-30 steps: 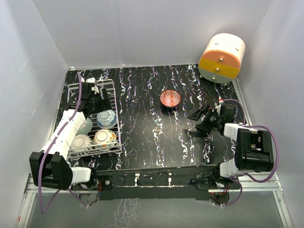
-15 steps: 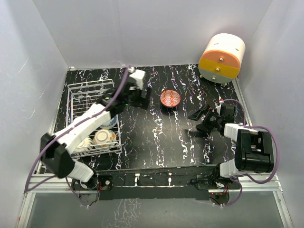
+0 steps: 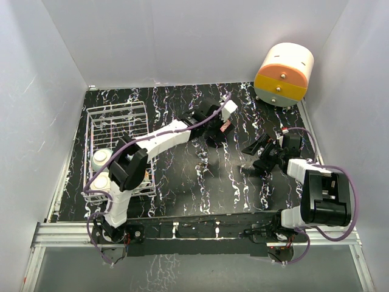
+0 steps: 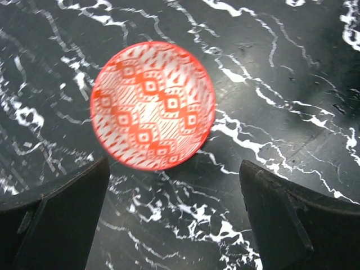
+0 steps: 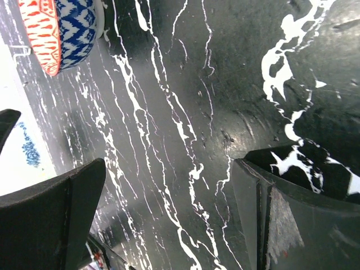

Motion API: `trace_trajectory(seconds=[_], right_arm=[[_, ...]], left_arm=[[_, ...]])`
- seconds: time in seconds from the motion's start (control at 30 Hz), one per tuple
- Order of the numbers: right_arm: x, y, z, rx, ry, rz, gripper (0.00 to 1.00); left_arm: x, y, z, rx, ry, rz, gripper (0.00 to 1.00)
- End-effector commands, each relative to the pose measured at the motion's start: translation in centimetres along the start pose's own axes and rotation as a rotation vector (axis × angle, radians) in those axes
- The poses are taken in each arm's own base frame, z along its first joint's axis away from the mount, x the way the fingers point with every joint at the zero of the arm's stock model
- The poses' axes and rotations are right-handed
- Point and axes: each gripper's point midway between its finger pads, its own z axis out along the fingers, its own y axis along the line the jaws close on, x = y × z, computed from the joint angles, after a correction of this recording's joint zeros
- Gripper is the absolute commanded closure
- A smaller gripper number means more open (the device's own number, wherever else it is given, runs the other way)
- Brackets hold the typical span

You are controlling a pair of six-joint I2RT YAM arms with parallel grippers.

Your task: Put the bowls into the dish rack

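I will move my left gripper down and toward the right in its wrist view, with its fingers on either side of the bowl's rim on that side, because the bowl stands with its opening up.
The red-patterned bowl point(image 4: 153, 105) stands upright on the black marbled table. In the left wrist view it lies just ahead of my left gripper point(image 4: 174, 180), which is open and empty above it, one finger to each side. In the top view the left gripper point(image 3: 220, 129) covers most of the bowl point(image 3: 225, 126). The white wire dish rack point(image 3: 115, 112) at the left holds several bowls point(image 3: 100, 159), partly hidden by the left arm. My right gripper point(image 3: 252, 156) is open and empty, low over the table right of the bowl. Its wrist view shows the bowl point(image 5: 62, 31) far ahead of its jaws point(image 5: 169, 169).
The round orange-and-cream drawer unit point(image 3: 284, 74) stands at the back right corner. White walls close in the table on the left, back and right. The left arm point(image 3: 161, 139) stretches across from the rack to the table's middle.
My left arm has swung from over the dish rack to the right and now hovers over the red-patterned bowl. The right arm has hardly moved.
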Motion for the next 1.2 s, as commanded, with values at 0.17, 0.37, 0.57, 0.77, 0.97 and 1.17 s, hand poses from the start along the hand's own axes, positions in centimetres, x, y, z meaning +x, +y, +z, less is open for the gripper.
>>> trace_trajectory(seconds=[0.17,0.37,0.57,0.77,0.97,1.17], right_arm=[[-5.9,4.4,-3.6,0.031,-0.195,-0.197,0.02],[-8.5,7.4,-4.5,-0.025,-0.261,-0.176,0.02],[-11.5,9.0,-6.4,0.015,-0.371,-0.198,0.02],[-12.6,10.6,-7.3,-0.008,-0.405,-0.197,0.02],[-12.7,10.2,-7.7,0.012,-0.423,-0.192,0.01],[-13.0,10.1,-7.9,0.019,-0.437,-0.186,0.02]], left_arm=[[-2.1,-2.7,3.3,0.128,-0.079,0.131,0.03],[-0.9,-3.0,5.4,0.131,-0.057,0.162,0.03],[0.9,-3.9,6.6,0.162,-0.034,0.163,0.06],[1.7,-3.6,6.7,0.127,-0.041,0.143,0.23],[3.1,-3.3,6.9,0.101,-0.013,0.136,0.58],[4.3,-2.5,7.5,0.044,-0.004,0.131,1.00]])
